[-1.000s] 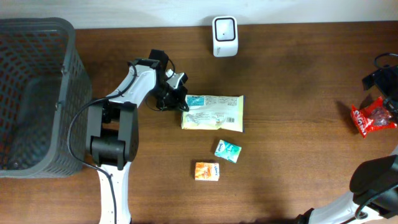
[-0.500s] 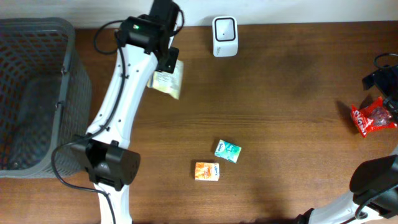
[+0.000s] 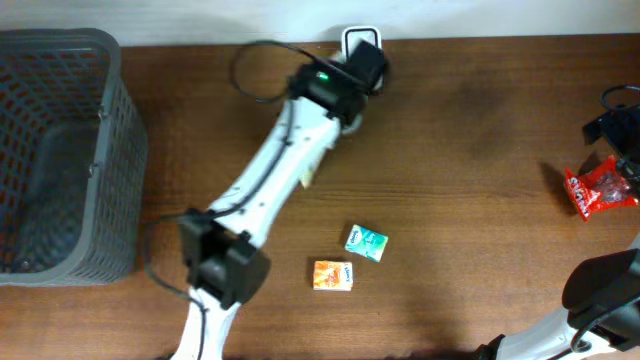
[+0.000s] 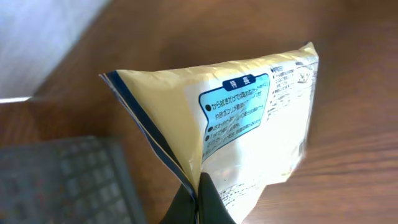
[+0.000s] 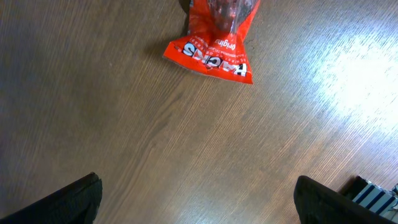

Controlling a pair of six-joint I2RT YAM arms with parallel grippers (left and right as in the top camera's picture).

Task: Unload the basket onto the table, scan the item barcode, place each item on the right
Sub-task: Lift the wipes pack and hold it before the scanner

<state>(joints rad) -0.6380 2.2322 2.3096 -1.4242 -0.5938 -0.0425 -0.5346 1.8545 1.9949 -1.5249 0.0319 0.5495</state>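
Observation:
My left gripper draws back from the scanner next, turning the packet over, then lowers it just beyond the teal box, where bare wood leaves room.
My left gripper (image 4: 200,186) is shut on the edge of a pale yellow packet (image 4: 249,124) with a blue seam and printed text, held up off the wooden table. In the overhead view the left arm stretches to the back centre, its gripper (image 3: 365,60) right at the white barcode scanner (image 3: 350,38), which it partly covers; the packet is mostly hidden under the arm there. My right gripper (image 5: 199,199) stands open over bare wood at the far right, a little short of a red snack packet (image 5: 214,46).
A grey mesh basket (image 3: 60,150) fills the left side of the table. A small teal box (image 3: 366,242) and an orange box (image 3: 333,275) lie near the table's middle front. The red snack packet (image 3: 598,190) lies at the right edge.
The left arm lifted the yellow packet from the table's middle, carried it to the back left, then swung it right to the scanner. The right arm has not moved.

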